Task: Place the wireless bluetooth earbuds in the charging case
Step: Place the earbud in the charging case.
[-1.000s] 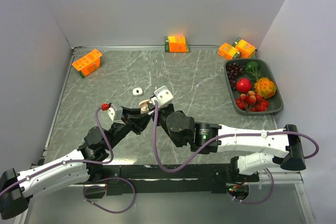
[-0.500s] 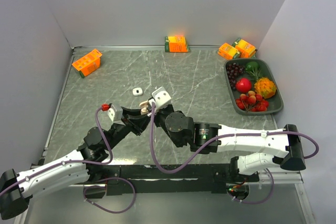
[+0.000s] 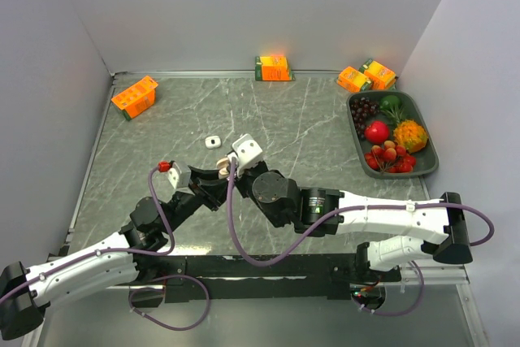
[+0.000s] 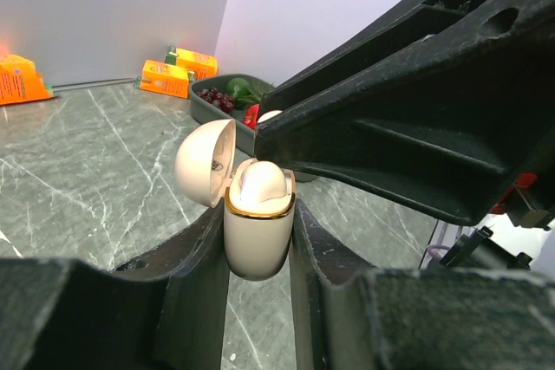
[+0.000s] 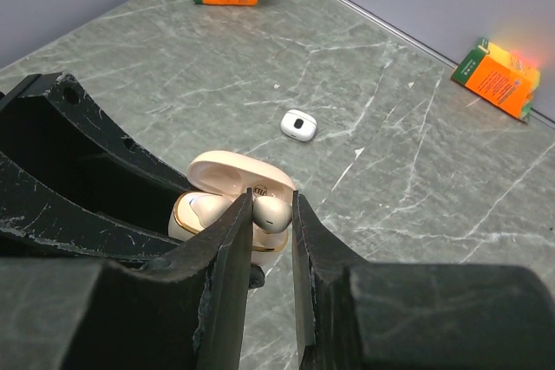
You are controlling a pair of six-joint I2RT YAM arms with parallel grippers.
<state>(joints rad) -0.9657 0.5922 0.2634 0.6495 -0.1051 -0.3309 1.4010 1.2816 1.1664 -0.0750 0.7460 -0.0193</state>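
My left gripper has bare tabletop toward the tray below it and to its right in the top view, so I will carry the case there next, lower it and release.
My left gripper is shut on a beige charging case with a gold rim, held upright above the table with its lid swung open. One beige earbud sits in the case. My right gripper is shut on a second beige earbud, held right at the case's open top. In the top view both grippers meet at the case near the table's middle. A small white case lies closed on the table just beyond; it also shows in the right wrist view.
A dark tray of fruit stands at the right edge. Orange cartons stand at the back left, back centre and back right. Grey walls close in the table on three sides.
My right gripper has shifted slightly left, closer over the open case. The left gripper and the case have barely moved.
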